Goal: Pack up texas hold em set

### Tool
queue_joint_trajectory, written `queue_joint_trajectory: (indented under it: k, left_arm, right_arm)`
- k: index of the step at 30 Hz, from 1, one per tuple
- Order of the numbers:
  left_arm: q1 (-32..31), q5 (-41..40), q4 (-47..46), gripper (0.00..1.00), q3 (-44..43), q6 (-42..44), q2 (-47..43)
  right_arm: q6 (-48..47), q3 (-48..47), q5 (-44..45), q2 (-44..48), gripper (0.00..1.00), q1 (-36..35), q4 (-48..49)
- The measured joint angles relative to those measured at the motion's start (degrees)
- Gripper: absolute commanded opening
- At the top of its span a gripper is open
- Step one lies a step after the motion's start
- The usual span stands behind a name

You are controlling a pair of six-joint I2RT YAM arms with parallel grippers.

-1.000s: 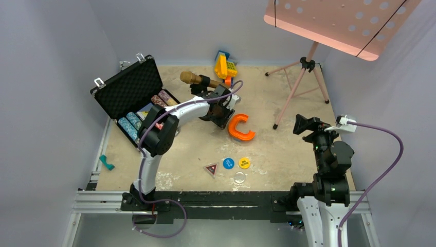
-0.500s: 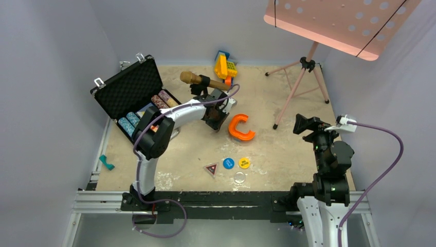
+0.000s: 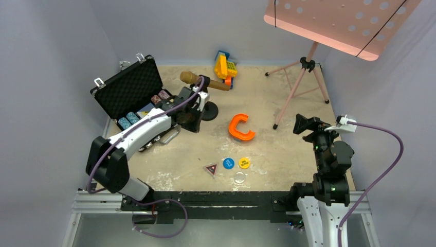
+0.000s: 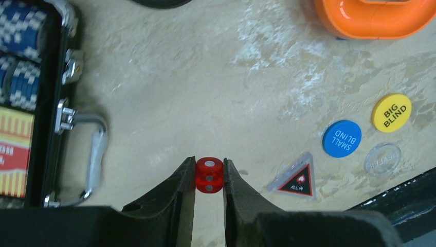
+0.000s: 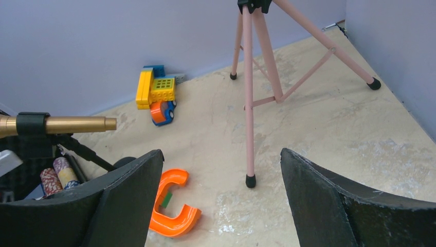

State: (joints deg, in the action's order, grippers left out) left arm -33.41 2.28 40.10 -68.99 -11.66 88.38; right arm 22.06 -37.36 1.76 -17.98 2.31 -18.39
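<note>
I need to move my left gripper to the left in the top view next, then down into the open black case to let go of the die, because chips are already in there.
The black case lies open at the back left, with chip rows and a card deck inside. My left gripper is shut on a small red die, held over the bare table just right of the case's handle. From above, the left gripper hangs beside the case's front edge. The triangular, blue, yellow and clear buttons lie together on the table. My right gripper stands open and empty, far to the right.
An orange C-shaped piece lies mid-table. A gold microphone on a black round base stands behind the left gripper. The yellow block toy sits at the back wall. A pink tripod stand occupies the back right.
The left arm has swung left, from beside the orange piece to the case's front edge, its elbow dropping toward the near left. Its jaws have narrowed. The right arm has not moved.
</note>
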Motion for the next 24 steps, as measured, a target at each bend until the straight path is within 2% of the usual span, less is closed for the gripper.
queue_joint_trajectory:
  k: [5,10,17,24]
  left_arm:
    - [5.31,-0.42,4.87,0.0,3.61,-1.44,-6.45]
    - [12.7,-0.96,7.04,0.0,6.1,-1.38,-8.57]
    - [24.39,0.09,6.95,0.0,7.8,-1.36,-6.97]
    - [34.07,-1.16,4.07,0.0,5.14,-3.45,-2.6]
  right_arm:
    - [0.0,0.0,0.02,0.0,0.88,0.02,-0.02]
    - [0.0,0.0,0.02,0.04,0.88,0.0,-0.02]
    - [0.0,0.0,0.02,0.13,0.88,0.0,-0.04]
    - [0.0,0.15,0.0,0.26,0.89,0.02,-0.04]
